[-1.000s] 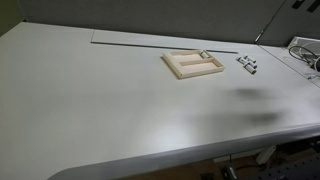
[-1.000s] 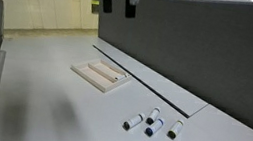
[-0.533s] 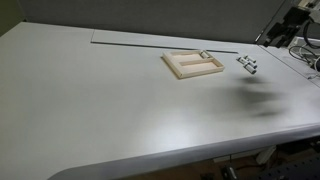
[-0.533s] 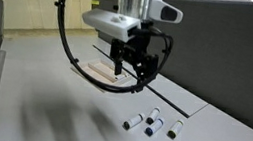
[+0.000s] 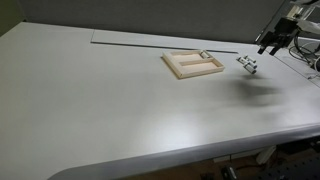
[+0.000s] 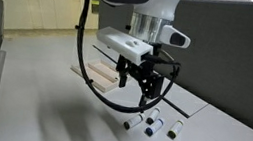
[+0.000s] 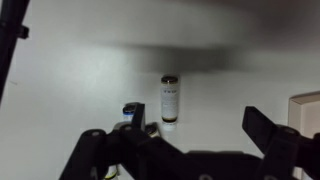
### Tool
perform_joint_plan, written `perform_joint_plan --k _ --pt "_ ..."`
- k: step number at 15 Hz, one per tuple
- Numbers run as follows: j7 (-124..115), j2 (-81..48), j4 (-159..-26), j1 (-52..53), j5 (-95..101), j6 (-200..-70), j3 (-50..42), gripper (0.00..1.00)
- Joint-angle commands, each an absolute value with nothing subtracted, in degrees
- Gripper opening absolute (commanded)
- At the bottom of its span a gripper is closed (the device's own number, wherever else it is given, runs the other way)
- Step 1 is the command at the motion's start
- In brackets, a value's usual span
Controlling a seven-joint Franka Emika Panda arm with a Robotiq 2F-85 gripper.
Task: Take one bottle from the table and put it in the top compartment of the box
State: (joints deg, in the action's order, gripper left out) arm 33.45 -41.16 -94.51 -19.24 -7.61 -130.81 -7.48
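Observation:
My gripper is open and will move down next onto the pale bottle's body point(image 6: 133, 121) point(image 7: 169, 100), which lies lengthwise between the fingers, so they can close across the bottle's sides.
Several tiny pale bottles point(image 6: 152, 125) lie together on the off-white table point(image 6: 41, 98); they also show in an exterior view point(image 5: 247, 64). My gripper point(image 6: 141, 95) hangs open and empty just above them, near the table's far right side point(image 5: 272, 42). In the wrist view one pale bottle point(image 7: 170, 100) lies ahead of the open jaws point(image 7: 180, 145), with a dark-capped one point(image 7: 132, 110) beside it, partly hidden by a finger. The light-wood box point(image 5: 193, 65) point(image 6: 96, 74) lies apart from the bottles, partly behind the arm. A small pale thing lies in its narrow top compartment point(image 5: 203, 54).
A long thin seam point(image 5: 150, 44) runs across the table behind the box. A dark partition wall point(image 6: 240, 57) stands along the table's far side. Cables point(image 5: 305, 52) lie at the table's right end. The rounded table edge point(image 5: 200, 150) is in front.
The arm has come down into view and lowered over the group of bottles, jaws open. The bottles and the box have not moved.

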Motion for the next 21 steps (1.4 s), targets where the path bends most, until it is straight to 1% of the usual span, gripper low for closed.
perform_joint_plan --k 1,4,12,16,17,18,19,20,21 --pt "32.5 -41.1 -94.2 -20.8 -6.0 -130.7 -5.8 1.0" --pt "32.9 -42.8 -92.9 -21.0 -6.3 -131.0 -5.3 1.0" --pt "32.7 -49.8 -90.3 -21.5 -5.1 -137.7 -3.3 1.0" --pt "31.6 -52.9 -88.0 -21.3 -3.6 -137.6 -3.3 1.0" --pt "31.2 -53.5 -87.4 -21.2 -3.4 -137.2 -3.5 0.75" --pt "30.9 -54.0 -86.9 -21.2 -3.2 -137.0 -3.6 0.74" --pt "30.4 -54.4 -86.3 -21.0 -2.8 -136.7 -3.7 0.68" --pt "30.0 -54.7 -85.9 -21.0 -2.6 -136.6 -3.8 0.6" --pt "29.5 -55.0 -85.5 -20.9 -2.4 -136.6 -3.9 0.53"
